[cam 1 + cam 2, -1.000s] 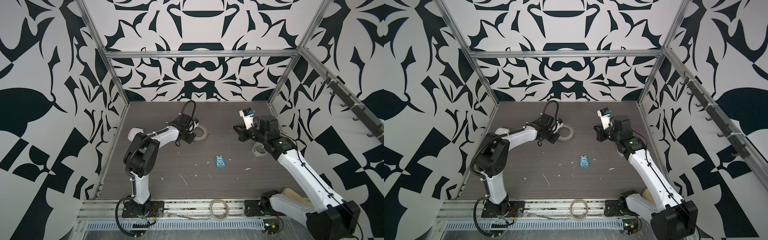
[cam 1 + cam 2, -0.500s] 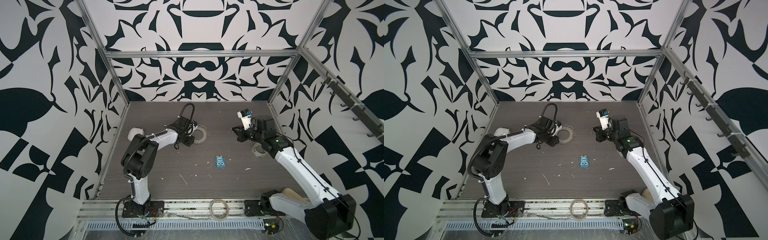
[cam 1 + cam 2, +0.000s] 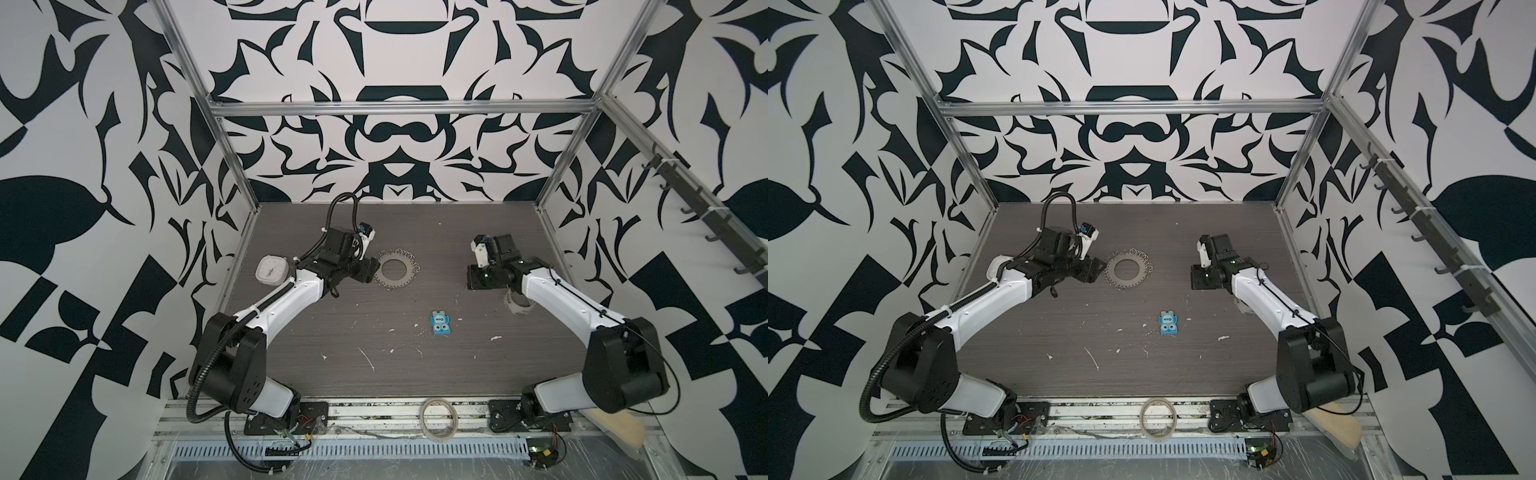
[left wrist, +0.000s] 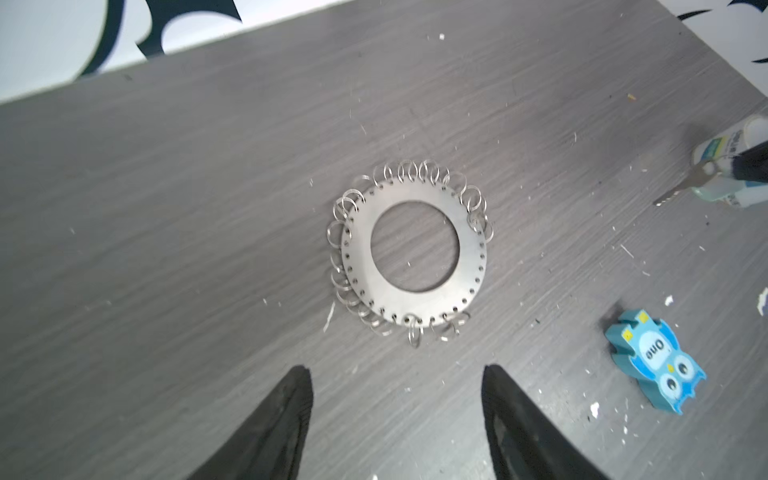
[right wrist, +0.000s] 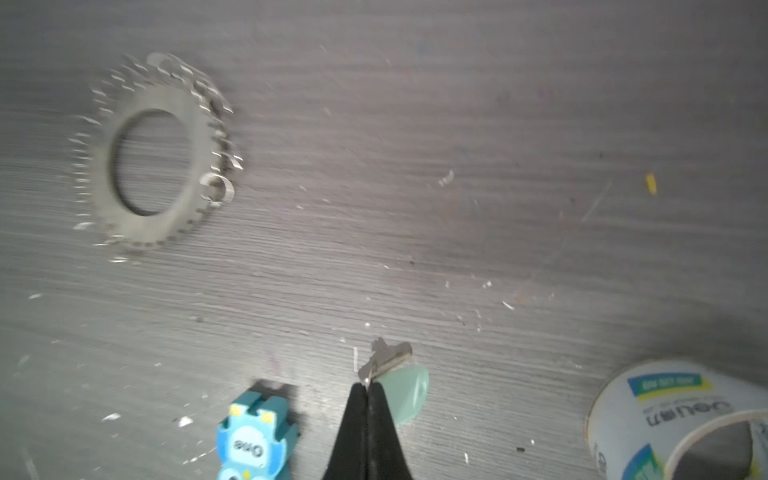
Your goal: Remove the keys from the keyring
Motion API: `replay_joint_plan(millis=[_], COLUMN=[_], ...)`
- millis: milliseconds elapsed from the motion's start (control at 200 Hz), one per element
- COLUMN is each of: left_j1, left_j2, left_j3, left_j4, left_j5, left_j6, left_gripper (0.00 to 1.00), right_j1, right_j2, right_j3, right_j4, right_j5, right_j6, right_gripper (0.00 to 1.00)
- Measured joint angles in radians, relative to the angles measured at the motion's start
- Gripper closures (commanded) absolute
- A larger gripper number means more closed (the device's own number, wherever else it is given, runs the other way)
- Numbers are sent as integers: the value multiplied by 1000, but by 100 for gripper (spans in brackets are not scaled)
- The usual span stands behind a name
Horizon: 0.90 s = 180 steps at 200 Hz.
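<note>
My right gripper will move down onto the bare tabletop between keyring and tape roll and release the key there, since it is already clear of the keyring.
The keyring is a flat grey metal disc with a wide hole and a rim fringed with small wire rings. It lies flat on the table in both top views. My left gripper stands open just short of its left edge, with nothing between the fingers. My right gripper is shut on a key with a pale green head and a metal blade, held low over the table at the right, well apart from the keyring.
A blue owl eraser lies mid-table. A tape roll sits under the right arm. A white square clock-like thing rests by the left wall, and a beige tape ring on the front rail. White flecks dot the table.
My left gripper has opened, let go of the keyring's left edge and drawn back a little. The right gripper, still shut on the key, has sunk a long way.
</note>
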Motion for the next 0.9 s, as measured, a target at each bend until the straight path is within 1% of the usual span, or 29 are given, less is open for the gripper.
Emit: replay_joint_plan(millis=[190,415,640,730,805,825,840,860,885,900], left_j1=[-2,-2,-2,-2,-2,-2,-2,-2,-2,-2], left_j2=[-6,-6,-6,-6,-10,-12,-14,-18,-24,-27], left_j3=[-58,-65,-65,-65,-65,-65,-65,-65,-65,-65], left_j4=[21,39,43,43,42,41,40,40,39,39], left_j5=[1,1,1,0,0,0,0,0,0,0], left_j6=[-35,-47,-55,-55,-54,-53,-53,-52,-51,-50], left_gripper=[28,27,26,26,25,25,24,24,24,24], right_j1=[6,11,11,11,11,11,11,11,11,11], right_j2=[130,257,394,435,467,471,475,476,474,471], right_j3=[82,179,287,320,350,355,358,361,364,365], right_j4=[-76,-110,-127,-130,-135,-135,-135,-137,-139,-141], right_j5=[44,81,82,71,62,62,61,59,59,59], right_j6=[26,36,34,27,14,28,11,22,18,13], right_gripper=[100,100,100,85,67,59,55,50,39,30])
